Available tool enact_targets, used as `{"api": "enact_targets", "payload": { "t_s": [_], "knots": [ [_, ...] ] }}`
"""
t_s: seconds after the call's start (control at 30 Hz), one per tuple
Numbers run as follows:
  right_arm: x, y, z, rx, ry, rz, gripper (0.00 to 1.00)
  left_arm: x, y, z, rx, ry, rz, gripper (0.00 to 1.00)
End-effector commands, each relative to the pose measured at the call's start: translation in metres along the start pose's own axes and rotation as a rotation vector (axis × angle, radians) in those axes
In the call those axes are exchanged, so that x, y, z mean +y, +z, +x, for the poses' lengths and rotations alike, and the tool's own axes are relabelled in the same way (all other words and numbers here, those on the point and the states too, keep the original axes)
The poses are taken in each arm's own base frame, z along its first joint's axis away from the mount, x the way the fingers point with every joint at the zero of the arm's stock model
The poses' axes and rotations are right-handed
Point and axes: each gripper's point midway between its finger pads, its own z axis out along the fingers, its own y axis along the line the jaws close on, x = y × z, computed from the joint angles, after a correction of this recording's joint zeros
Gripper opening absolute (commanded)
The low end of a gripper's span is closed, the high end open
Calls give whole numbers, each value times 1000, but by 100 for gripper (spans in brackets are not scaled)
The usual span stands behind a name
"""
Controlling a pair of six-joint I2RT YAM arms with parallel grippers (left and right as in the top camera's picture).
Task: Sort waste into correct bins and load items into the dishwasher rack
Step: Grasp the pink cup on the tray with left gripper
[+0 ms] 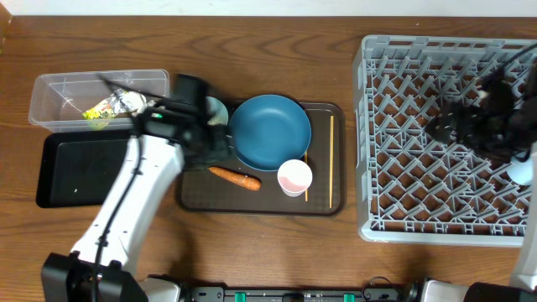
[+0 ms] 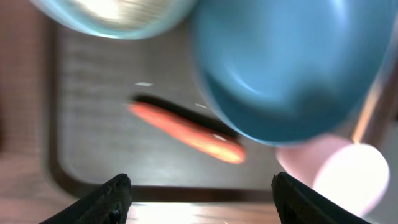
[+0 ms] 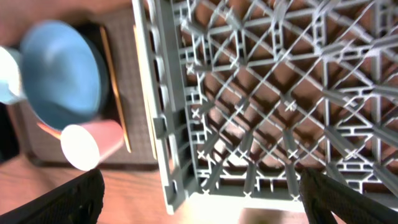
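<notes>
The left gripper moves across and down onto the pink cup's carrot-side rim [image 1: 279,174] [image 2: 318,180] next, as that is below the gripper and to its right in the overhead view.
My left gripper [image 1: 211,149] [image 2: 202,202] hangs open and empty over the left part of the brown serving tray [image 1: 323,205]. Ahead of it lies the orange carrot [image 1: 235,177] [image 2: 186,132]. The large blue dish [image 1: 270,130] [image 2: 292,68], the pink cup [image 1: 294,177] [image 2: 339,174] and the chopsticks [image 1: 331,159] also rest on that tray. The small pale-blue bowl [image 1: 217,109] [image 2: 115,15] is partly hidden by my arm. My right gripper [image 1: 453,127] [image 3: 199,205] is open above the grey dishwasher rack [image 1: 369,126] [image 3: 267,93]. A pale cup [image 1: 522,172] sits at the rack's right edge.
The clear tub [image 1: 50,96] at the far left holds a yellow wrapper [image 1: 102,109]. The black tray [image 1: 75,172] lies just in front of it, with my left arm crossing its right side. Bare wooden table runs between the serving tray and the rack.
</notes>
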Motion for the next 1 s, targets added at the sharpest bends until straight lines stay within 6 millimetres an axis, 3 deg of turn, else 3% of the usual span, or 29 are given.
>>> {"api": "enact_targets", "payload": {
  "t_s": [0.0, 0.23, 0.53, 0.7, 0.77, 0.9, 0.97],
  "knots": [
    [-9, 16, 15, 69, 7, 117, 99, -29, 5, 16, 27, 95, 39, 75],
    [9, 51, 46, 189, -79, 123, 86, -66, 28, 37, 67, 223, 61, 75],
    [11, 81, 66, 236, -118, 183, 85, -75, 69, 51, 158, 224, 21, 69],
    [8, 82, 66, 237, -124, 202, 85, -82, 88, 63, 217, 236, 30, 58],
    [8, 82, 66, 237, -125, 201, 85, -85, 92, 64, 218, 246, 33, 50],
    [8, 82, 66, 237, -125, 202, 84, -92, 94, 63, 202, 256, 46, 23],
    [8, 82, 66, 237, -125, 202, 85, -92, 95, 63, 201, 246, 46, 19]
  ]
}}
